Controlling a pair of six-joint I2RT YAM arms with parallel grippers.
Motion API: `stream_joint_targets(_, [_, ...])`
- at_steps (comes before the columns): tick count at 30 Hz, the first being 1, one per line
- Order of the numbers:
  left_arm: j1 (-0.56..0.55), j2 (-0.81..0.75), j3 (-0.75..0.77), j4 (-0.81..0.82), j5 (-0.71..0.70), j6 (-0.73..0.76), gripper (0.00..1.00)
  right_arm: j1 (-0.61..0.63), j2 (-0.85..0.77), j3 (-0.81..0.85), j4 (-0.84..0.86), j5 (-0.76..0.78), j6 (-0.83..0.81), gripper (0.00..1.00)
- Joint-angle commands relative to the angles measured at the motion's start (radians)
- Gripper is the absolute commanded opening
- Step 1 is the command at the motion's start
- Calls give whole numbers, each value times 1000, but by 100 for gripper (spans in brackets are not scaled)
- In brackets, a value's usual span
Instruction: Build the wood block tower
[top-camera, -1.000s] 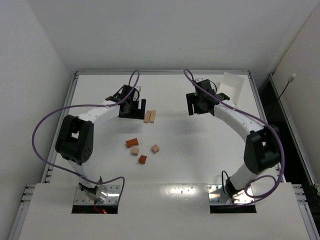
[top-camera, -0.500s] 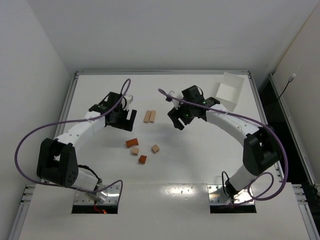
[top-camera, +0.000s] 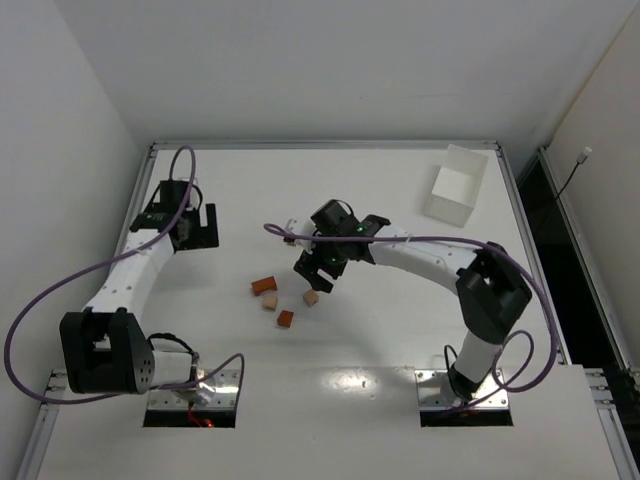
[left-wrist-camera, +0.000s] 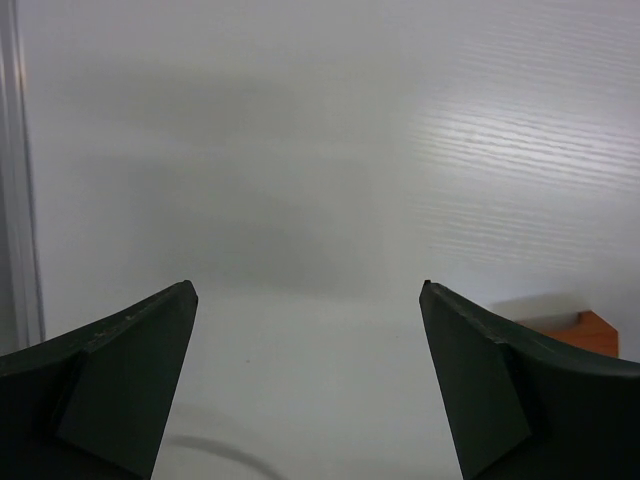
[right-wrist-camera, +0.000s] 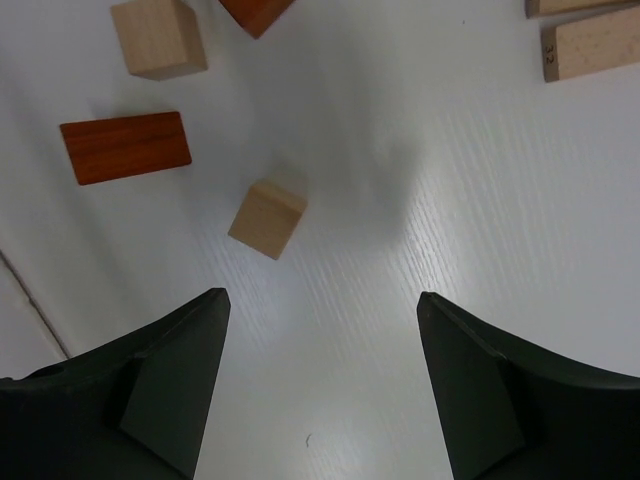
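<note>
The right gripper first needs to lower and shift toward the left in the right wrist view, to get around the nearest tan cube, which is off-center that way.
The wood blocks lie loose and apart on the white table; no tower stands. In the top view I see a reddish bar, a tan cube, a reddish cube and a tan cube. My right gripper hovers open just above them. In the right wrist view my right gripper is empty, and a tan cube lies just ahead of its left finger. A reddish bar, another tan cube and two tan bars lie farther off. My left gripper is open and empty at the far left.
A white rectangular box stands at the back right. The table's metal rail runs close to my left gripper. Purple cables loop over both arms. A reddish block peeks past the left gripper's right finger.
My left arm has swung left, away from the tan bars. My right arm has swept left and forward from the white box to above the loose blocks. Both grippers stay open.
</note>
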Motion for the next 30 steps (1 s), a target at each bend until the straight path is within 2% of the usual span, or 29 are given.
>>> stream_joint_targets(1, [53, -21, 14, 18, -36, -27, 93, 15, 78, 63, 21, 46, 78, 73])
stream_joint_targets(8, [87, -22, 14, 18, -26, -27, 93, 35, 191, 170, -28, 2, 101, 73])
stream_joint_targets(13, [96, -22, 3, 27, -17, -27, 93, 68, 200, 161, -29, 2, 110, 72])
stream_joint_targets(18, [96, -22, -6, 27, -8, -27, 93, 91, 189, 126, -38, 2, 119, 66])
stream_joint_targets(30, [96, -22, -15, 27, 3, -27, 93, 102, 201, 92, -19, 54, 148, 65])
